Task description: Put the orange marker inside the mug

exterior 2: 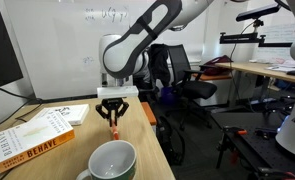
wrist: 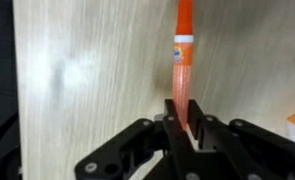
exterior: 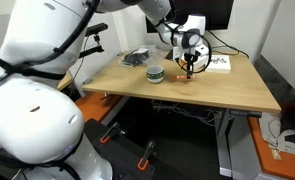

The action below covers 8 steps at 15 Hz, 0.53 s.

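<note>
My gripper needs to swing across to the mug next and tilt above the mug's opening to release the orange marker, because that opening faces up and is uncovered.
The orange marker is a thin bright orange stick with a white band. In the wrist view it runs up from between my jaws. My gripper is shut on its lower end. In an exterior view the gripper hangs just above the wooden table with the marker pointing along the tabletop. The mug, white with a green band and white inside, stands near the camera, in front of the gripper. In an exterior view the mug sits left of the gripper.
A book lies on the table left of the mug. A white box sits behind it. Another white item and a dark object lie on the table. Office chairs stand beyond the table's edge.
</note>
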Motion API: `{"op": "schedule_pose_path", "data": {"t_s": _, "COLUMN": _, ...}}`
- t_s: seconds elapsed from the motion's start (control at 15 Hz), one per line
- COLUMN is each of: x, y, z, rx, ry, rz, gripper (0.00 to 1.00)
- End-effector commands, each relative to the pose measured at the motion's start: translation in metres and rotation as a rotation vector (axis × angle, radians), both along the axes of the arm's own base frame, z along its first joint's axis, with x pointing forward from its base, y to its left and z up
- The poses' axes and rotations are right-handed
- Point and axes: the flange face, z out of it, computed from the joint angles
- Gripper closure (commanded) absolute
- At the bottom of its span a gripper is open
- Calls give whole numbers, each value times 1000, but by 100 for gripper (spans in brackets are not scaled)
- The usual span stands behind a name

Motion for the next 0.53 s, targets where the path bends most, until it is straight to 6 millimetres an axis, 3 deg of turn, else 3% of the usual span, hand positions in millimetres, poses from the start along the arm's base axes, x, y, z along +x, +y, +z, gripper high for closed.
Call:
{"op": "schedule_pose_path", "data": {"t_s": 0.0, "x": -23, "y": 16, "z": 40, "rx": 29, "ry": 0, "rz": -44, "gripper": 95}}
{"op": "schedule_pose_path", "data": {"t_s": 0.2, "x": -49, "y": 38, "z": 69, "rx": 100, "ry": 43, "rz": -16, "gripper": 95}}
{"op": "schedule_pose_path", "data": {"t_s": 0.47, "x": -82, "y": 66, "z": 93, "rx": 322, "ry": 111, "rz": 14, "gripper": 95}}
